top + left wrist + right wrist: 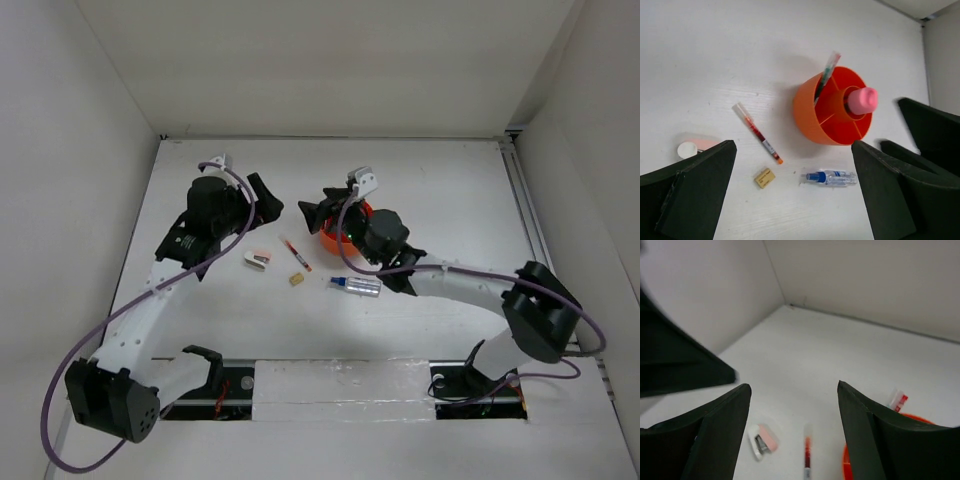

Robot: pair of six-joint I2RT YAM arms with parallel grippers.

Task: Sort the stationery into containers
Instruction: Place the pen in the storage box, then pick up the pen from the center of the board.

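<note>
Next, my left gripper moves down onto the orange-tipped end of the red pen, turning its fingers on the way, because the red pen lies at an angle to them.
The round orange organizer [815, 112] stands mid-table, with the pink tube [861, 99] upright in its central well and the green pen [827, 72] leaning in a side compartment. On the table lie the red pen [758, 133], the tan cube [764, 177], the silvery tube with blue cap [832, 177] and the white-pink stapler [692, 146]. My left gripper [792, 147] is open and empty, held high over these items. My right gripper [794, 386] is open and empty, above the organizer's left rim [847, 460], looking at the stapler [762, 439] and red pen [807, 450].
In the top view the two grippers [265, 203] [318, 207] face each other closely above the table; the right arm covers most of the organizer [335, 238]. White walls enclose the table on the left, back and right.
</note>
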